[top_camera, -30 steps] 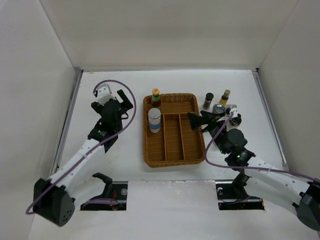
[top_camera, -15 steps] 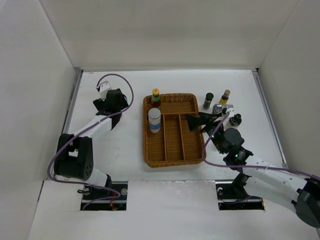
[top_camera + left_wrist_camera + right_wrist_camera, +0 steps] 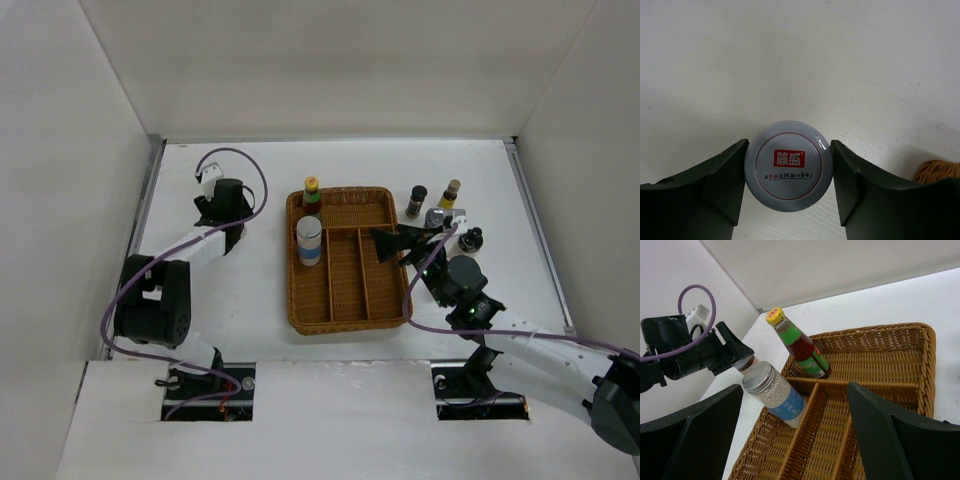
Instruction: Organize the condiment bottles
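The robot's left gripper will next lift, swing back over the tray's rim and go down to let go, because the tray's empty near corner is to the gripper's right in the top view.
A jar with a pale grey lid and red label stands on the white table left of the tray. My left gripper is shut on it, a finger pressed to each side of the lid. From above, the left gripper covers the jar. A red-green bottle with a yellow cap and a white bottle with a blue band stand in the wicker tray. My right gripper hovers open over the tray's right side with nothing between its fingers.
To the right of the tray stand two dark bottles, a small jar with a silver lid and another dark-capped one. White walls enclose the table on three sides. The tray has long divided compartments.
My left arm has folded back and its gripper has dropped over the jar and closed on its lid. The right gripper has barely moved.
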Available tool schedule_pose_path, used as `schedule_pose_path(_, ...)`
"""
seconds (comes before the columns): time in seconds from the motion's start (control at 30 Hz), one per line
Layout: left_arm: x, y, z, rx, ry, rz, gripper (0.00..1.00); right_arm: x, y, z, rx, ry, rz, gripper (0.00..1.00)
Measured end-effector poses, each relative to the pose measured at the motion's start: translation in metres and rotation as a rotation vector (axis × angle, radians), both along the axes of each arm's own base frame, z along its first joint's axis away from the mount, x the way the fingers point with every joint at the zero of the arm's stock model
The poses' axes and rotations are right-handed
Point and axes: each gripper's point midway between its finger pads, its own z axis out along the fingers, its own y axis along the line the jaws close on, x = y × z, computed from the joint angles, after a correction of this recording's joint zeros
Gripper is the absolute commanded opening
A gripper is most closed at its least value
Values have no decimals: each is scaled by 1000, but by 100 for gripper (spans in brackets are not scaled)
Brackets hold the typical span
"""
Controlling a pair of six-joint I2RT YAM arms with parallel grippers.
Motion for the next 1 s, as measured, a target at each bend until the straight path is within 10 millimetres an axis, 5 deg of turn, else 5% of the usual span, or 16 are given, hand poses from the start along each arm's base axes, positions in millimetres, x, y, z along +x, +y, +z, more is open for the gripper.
schedule_pose_path(0.1, -4, -1, 1, -2, 0, -6, 38, 0, 0, 0, 1, 0, 0, 92)
schedule_pose_path(0.27, -37, -15, 15, 7, -7, -50, 35, 0, 0, 1, 5, 0, 0, 92)
schedule_pose_path(0.53, -120, -76, 120, -61, -235, -281, 35, 0, 0, 1, 13, 2, 1, 91)
schedule_pose_path(0.67, -161, -92, 138, -74, -239, -394, 35, 1, 1, -3, 4, 11, 1, 89)
schedule_pose_path(0.77, -183, -110, 136, -67, -191, -494, 35, 1, 0, -2, 5, 9, -2, 75)
schedule_pose_path(0.93, -203, -158, 122, -50, -133, -669, 35, 0, -5, 5, 21, -5, -13, 25)
schedule_pose_path(1.0, -203, -174, 115, -39, -116, -706, 35, -1, -8, 9, 29, -10, -25, 16)
